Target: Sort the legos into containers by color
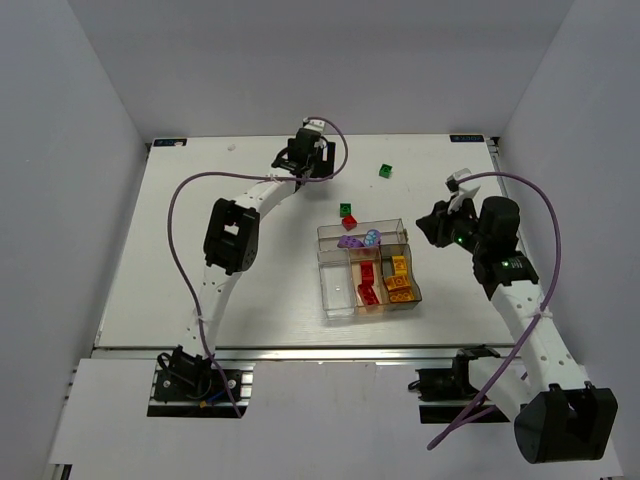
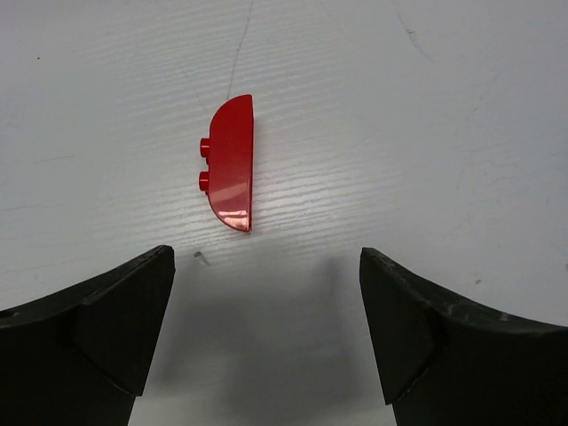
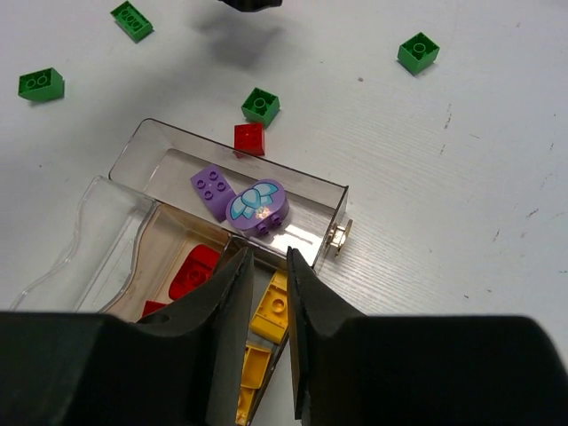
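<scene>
I should next move my left gripper out and down to close on the near end of the flat red piece [image 2: 231, 164].
The clear tray [image 1: 333, 290] stands mid-table. Its wide smoky compartment [image 3: 240, 164] holds two lilac pieces [image 3: 258, 207]. One narrow compartment holds red bricks [image 3: 191, 271], another yellow bricks [image 3: 271, 306]. Loose on the table are a red brick [image 3: 249, 138] and a green brick [image 3: 260, 105] just beyond the tray, and more green bricks [image 3: 418, 51] farther off. My left gripper [image 2: 266, 319] is open and empty at the far edge, just short of a flat red rounded piece [image 2: 231, 164]. My right gripper [image 3: 266, 266] is slightly open and empty above the tray's right side.
White walls close in the table on the left, back and right. The left arm's purple cable [image 1: 185, 200] loops over the table's left half. A green brick [image 1: 385, 170] lies at the back right. The tray has a small brass knob [image 3: 340, 236] on its right wall.
</scene>
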Robot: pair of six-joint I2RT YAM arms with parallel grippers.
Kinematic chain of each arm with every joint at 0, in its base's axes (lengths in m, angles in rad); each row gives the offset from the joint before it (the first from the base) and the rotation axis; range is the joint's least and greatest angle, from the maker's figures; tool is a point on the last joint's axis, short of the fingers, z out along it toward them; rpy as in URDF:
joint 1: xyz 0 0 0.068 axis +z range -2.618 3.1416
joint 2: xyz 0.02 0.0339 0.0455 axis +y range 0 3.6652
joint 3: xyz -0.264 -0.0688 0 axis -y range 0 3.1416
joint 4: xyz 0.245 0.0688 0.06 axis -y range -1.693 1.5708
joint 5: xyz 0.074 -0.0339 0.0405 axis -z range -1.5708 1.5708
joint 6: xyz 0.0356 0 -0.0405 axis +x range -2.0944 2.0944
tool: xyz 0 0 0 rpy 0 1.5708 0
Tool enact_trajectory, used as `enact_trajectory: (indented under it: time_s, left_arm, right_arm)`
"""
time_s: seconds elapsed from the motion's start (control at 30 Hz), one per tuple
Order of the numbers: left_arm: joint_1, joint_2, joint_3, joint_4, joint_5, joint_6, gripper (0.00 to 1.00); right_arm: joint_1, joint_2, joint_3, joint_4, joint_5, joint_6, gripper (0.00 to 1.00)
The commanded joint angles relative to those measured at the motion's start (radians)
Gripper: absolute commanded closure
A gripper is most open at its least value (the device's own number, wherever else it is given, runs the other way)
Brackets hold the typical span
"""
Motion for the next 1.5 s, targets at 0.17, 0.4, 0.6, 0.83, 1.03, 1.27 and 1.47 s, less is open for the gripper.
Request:
enact_trajectory:
  time_s: [0.17,0.4,0.6,0.83,1.03,1.27,1.47]
  left_arm:
    - [-0.003,0.058,0.05,0.117,-0.046,-0.031,0.09]
    - [0.015,0.092,0.071,0.154,-0.043,-0.065,0.18]
    - [0.024,0.106,0.076,0.172,-0.051,-0.082,0.51]
    - [0.033,0.107,0.073,0.172,-0.049,-0.079,0.67]
    - [0.033,0.067,0.051,0.163,-0.026,-0.061,0.87]
    - [0.023,-0.104,-0.138,0.23,-0.023,-0.008,0.93]
    - [0.013,-0.233,-0.303,0.274,0.012,-0.011,0.94]
  right_arm:
    - [-0.034,-0.019,0.0,0.02,-0.067,0.025,0.73]
    - [-0.057,-0.025,0.0,0.02,-0.093,0.034,0.74]
    - [-0.067,-0.019,0.003,0.017,-0.107,0.034,0.75]
    - [-0.075,-0.018,-0.002,0.017,-0.12,0.036,0.77]
    - [-0.08,-0.015,-0.003,0.017,-0.124,0.033,0.78]
    - [-0.083,-0.016,-0.004,0.017,-0.125,0.033,0.78]
    - [-0.086,-0.018,-0.007,0.017,-0.125,0.031,0.78]
